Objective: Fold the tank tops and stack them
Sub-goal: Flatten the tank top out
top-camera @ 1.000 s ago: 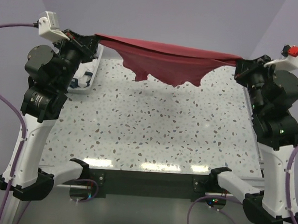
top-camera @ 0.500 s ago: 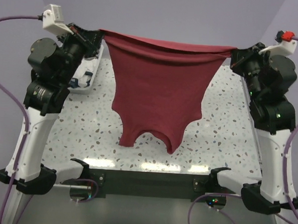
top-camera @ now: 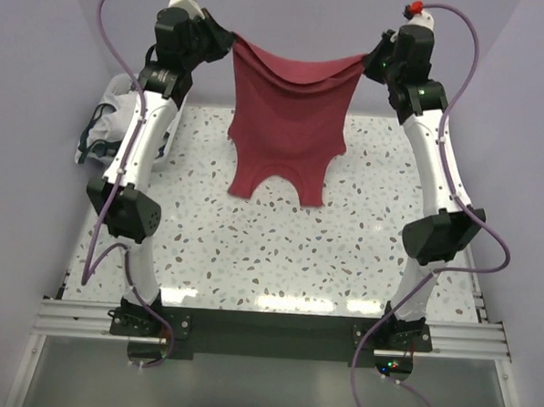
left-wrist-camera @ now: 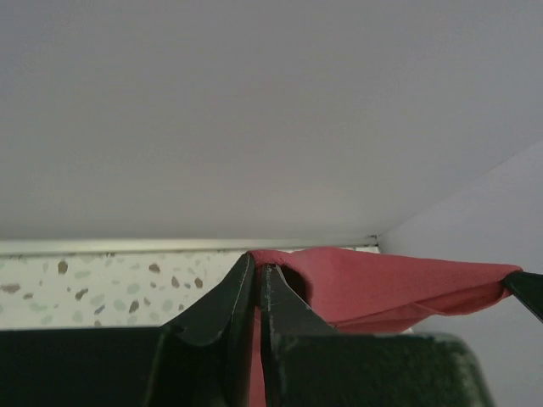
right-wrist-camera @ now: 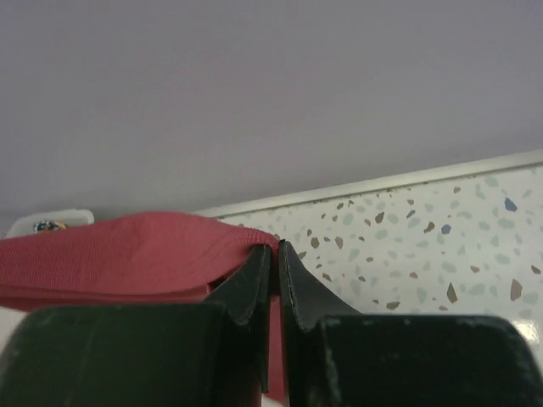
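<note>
The dark red tank top hangs with its straps lowest, so the robot's right gripper will next move back and down onto the table's near strip (top-camera: 356,279) and let go of the hem corner of the tank top.
The dark red tank top (top-camera: 290,122) hangs upside down in the air over the far half of the table, its straps and neck arch lowest. My left gripper (top-camera: 228,39) is shut on its upper left corner and my right gripper (top-camera: 371,61) is shut on its upper right corner. In the left wrist view the left gripper (left-wrist-camera: 257,267) pinches red cloth (left-wrist-camera: 382,284) that runs off to the right. The right gripper (right-wrist-camera: 276,248) pinches the red cloth (right-wrist-camera: 127,254) running left. White clothes lie heaped in a white basket at the table's far left corner.
The speckled table (top-camera: 279,249) stretches below the hanging cloth toward the arm bases. Lilac walls close in the back and both sides. The white heap (right-wrist-camera: 51,222) shows as a small patch in the right wrist view.
Both arms have stretched down and toward the back wall, and the grippers have come closer together. The red top, first bunched high, now hangs down at full length.
</note>
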